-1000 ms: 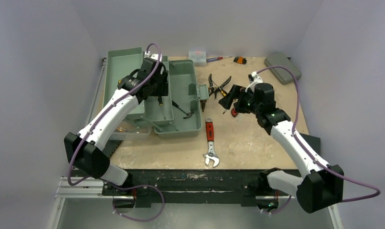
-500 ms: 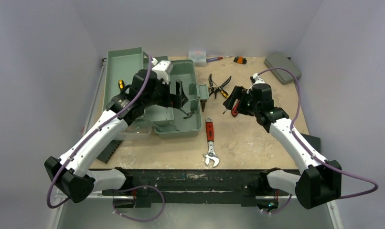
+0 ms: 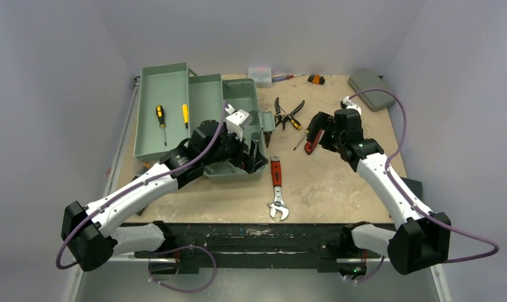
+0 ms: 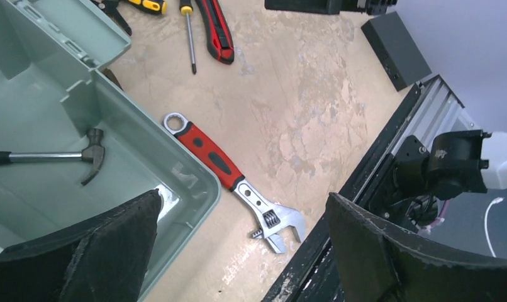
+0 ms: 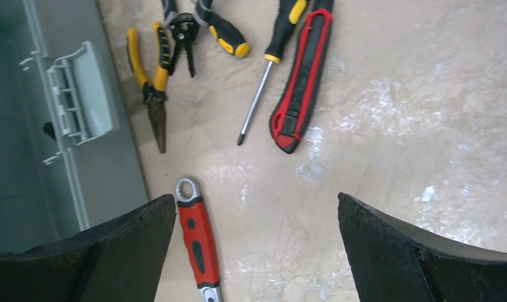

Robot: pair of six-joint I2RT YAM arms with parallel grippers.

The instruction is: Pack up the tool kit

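The screwdriver handle [image 5: 287, 28] is below my right gripper and outward of it. My right gripper will next move outward and down and slip one finger between the handle and the nearby utility knife.
The grey-green toolbox [image 3: 234, 104] lies open, its fold-out trays [image 3: 151, 94] spread to the left. Two yellow-handled screwdrivers [image 3: 160, 119] lie in the trays and a hammer [image 4: 56, 157] in the main tub. My left gripper [image 3: 256, 155] hangs open over the tub's front right corner, empty, and in its wrist view [image 4: 243, 195] it is above the red-handled wrench [image 4: 229, 176]. My right gripper [image 3: 317, 129] is open and empty over the bare table [image 5: 256, 196]. Ahead of it lie a red-black utility knife [image 5: 301, 82], a screwdriver [image 5: 263, 69] and pliers [image 5: 153, 82].
A small flat grey case [image 3: 372, 89] sits at the back right corner, with a white box [image 3: 260, 75] and an orange item [image 3: 316, 79] along the back edge. The black frame rail [image 3: 257, 233] runs along the table's front edge, close to the wrench head [image 3: 278, 211].
My left arm swung from the back-left trays to the tub's front right corner and its jaws opened wide. A second yellow-handled screwdriver now shows in the trays. The right gripper drew back slightly and opened wider.
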